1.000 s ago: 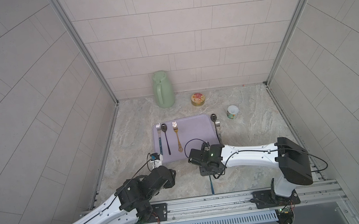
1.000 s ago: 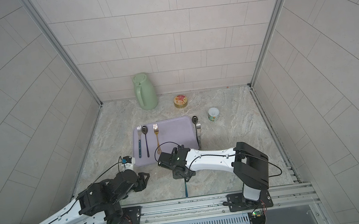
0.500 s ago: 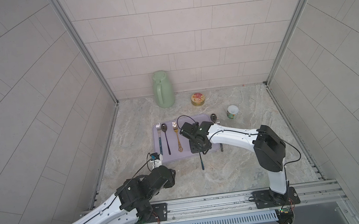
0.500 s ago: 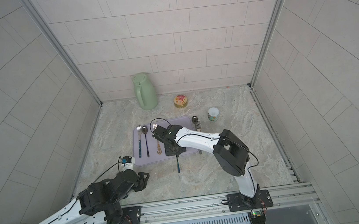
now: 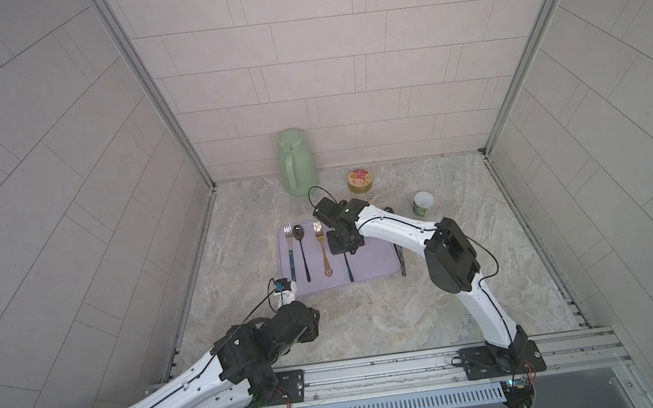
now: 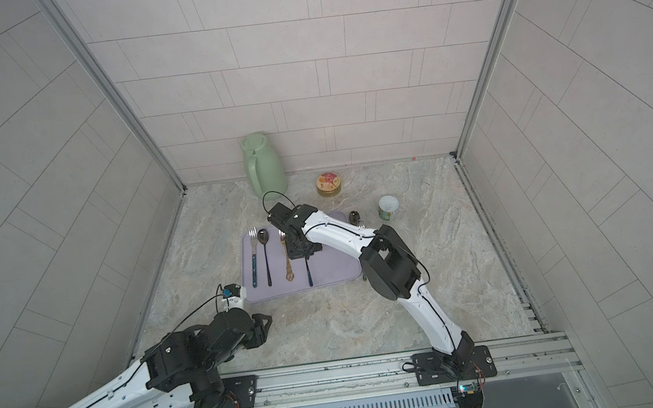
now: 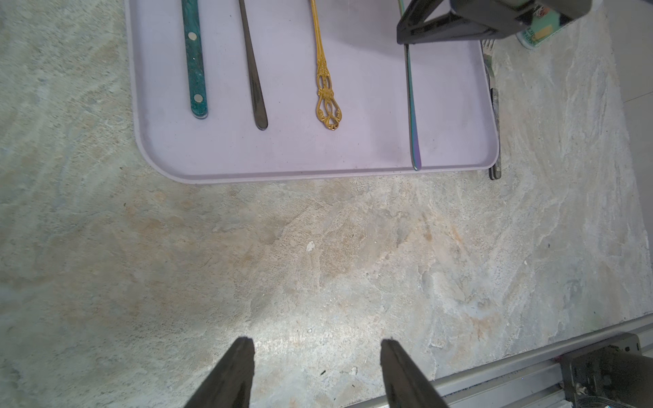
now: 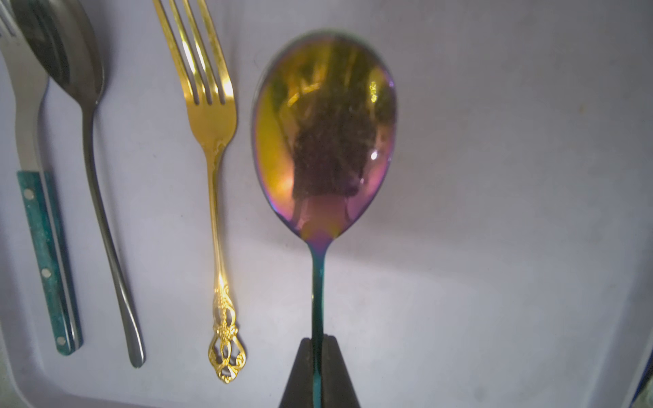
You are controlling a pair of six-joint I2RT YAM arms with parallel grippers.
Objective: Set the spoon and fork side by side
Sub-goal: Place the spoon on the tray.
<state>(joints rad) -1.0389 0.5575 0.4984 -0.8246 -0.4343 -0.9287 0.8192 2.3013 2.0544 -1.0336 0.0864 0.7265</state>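
Bare tray beside the gold fork is below and slightly outward. My right gripper will next lower the raised spoon outward, closer to the fork, and let go of it.
An iridescent spoon (image 8: 325, 134) lies lengthwise over the lilac tray (image 5: 377, 262), just to the right of a gold fork (image 8: 212, 116) and parallel to it. My right gripper (image 8: 319, 341) is shut on the spoon's thin handle. In both top views that gripper (image 5: 344, 247) hovers over the tray's middle, and the spoon handle (image 6: 309, 274) sticks out toward the tray's front rim. The gold fork (image 5: 323, 251) rests flat on the tray. My left gripper (image 7: 316, 344) is open over bare table in front of the tray, holding nothing.
A teal-handled fork (image 5: 290, 251) and a dark spoon (image 5: 302, 254) lie at the tray's left. Another spoon and fork (image 6: 355, 218) lie off its right edge. A green jug (image 5: 296, 162), a round tin (image 5: 360, 180) and a small cup (image 5: 423, 203) stand behind.
My right arm has carried the spoon from the table's front back over the tray, ending beside the gold fork. The left arm has stayed still.
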